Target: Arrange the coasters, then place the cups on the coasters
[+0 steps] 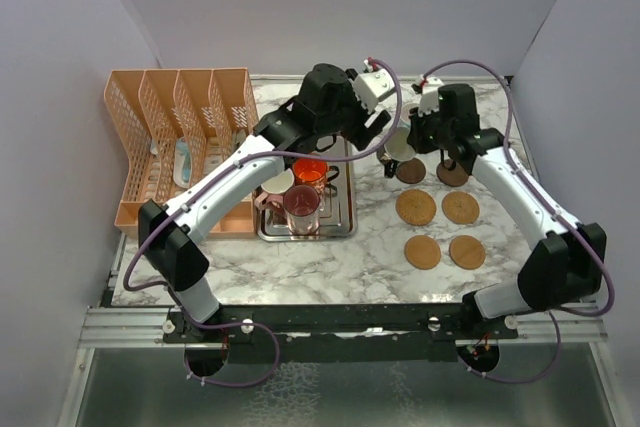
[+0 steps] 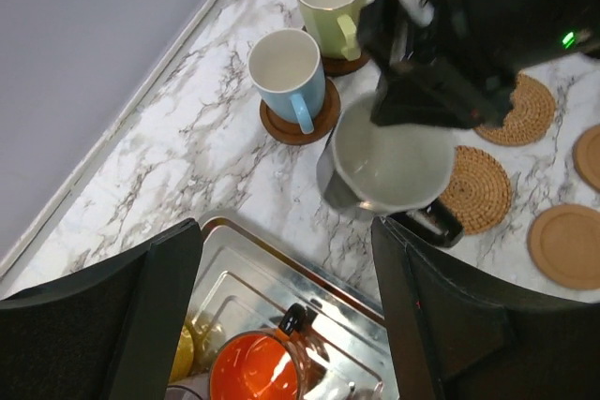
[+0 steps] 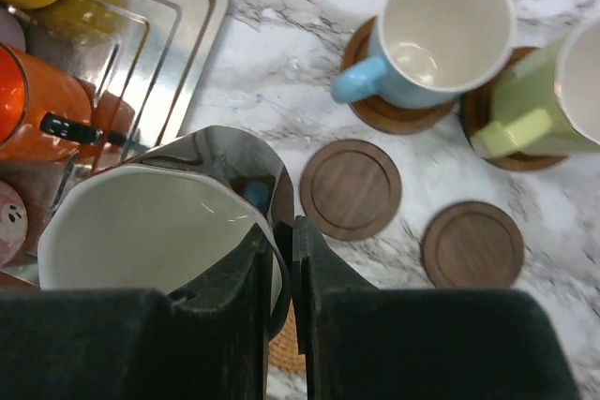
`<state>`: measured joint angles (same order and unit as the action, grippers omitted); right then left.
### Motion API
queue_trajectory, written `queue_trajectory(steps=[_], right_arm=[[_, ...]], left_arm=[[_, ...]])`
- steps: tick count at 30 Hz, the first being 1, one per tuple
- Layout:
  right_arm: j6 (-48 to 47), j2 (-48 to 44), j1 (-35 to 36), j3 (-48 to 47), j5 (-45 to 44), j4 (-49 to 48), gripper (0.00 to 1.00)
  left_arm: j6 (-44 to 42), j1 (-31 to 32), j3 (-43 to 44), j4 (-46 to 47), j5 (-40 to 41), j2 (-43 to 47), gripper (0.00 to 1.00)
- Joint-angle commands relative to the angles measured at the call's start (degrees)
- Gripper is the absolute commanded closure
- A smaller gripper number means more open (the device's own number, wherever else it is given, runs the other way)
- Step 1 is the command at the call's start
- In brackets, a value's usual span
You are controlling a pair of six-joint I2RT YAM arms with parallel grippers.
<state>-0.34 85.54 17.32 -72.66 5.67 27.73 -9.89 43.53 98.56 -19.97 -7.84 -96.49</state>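
The dark coaster near the pale green cup is bare. My right gripper will go to the right in the top view next and down over that coaster.
My right gripper is shut on the rim of a black cup that is white inside, and holds it above the marble beside the tray. In the left wrist view the same black cup hangs just past my open left gripper, which holds nothing. A light blue cup and a pale green cup each stand on a dark coaster. Two bare dark coasters lie near them. Two woven coasters and two cork coasters lie nearer the front.
A steel tray left of the coasters holds an orange cup, a maroon cup and others. An orange rack stands at the far left. Both arms crowd the back middle of the table.
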Motion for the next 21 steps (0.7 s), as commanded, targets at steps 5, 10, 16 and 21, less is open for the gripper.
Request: queue_trajectory(steps=[5,10,16,21], right_arm=[[-5.35,-11.98,-10.07,4.09,-2.75,5.0,0.99],[-8.04,-9.28,-16.47,4.37,-1.42,5.01,0.99],[-10.51,-3.79,-21.17,2.97,1.3,5.03,0.99],[-11.95,0.77,-24.02,0.8,2.49,5.18,0.99]], left_arm=[[-9.96,-0.62,-0.4,-9.03,-1.55,3.67,0.15],[-11.68,-0.89,-1.1,-9.36,0.05,4.24,0.11],[-12.93,-0.9,-2.37,-9.35,1.45,4.96,0.09],[-13.55,-0.9,-3.39,-9.36,1.27,5.87,0.09]])
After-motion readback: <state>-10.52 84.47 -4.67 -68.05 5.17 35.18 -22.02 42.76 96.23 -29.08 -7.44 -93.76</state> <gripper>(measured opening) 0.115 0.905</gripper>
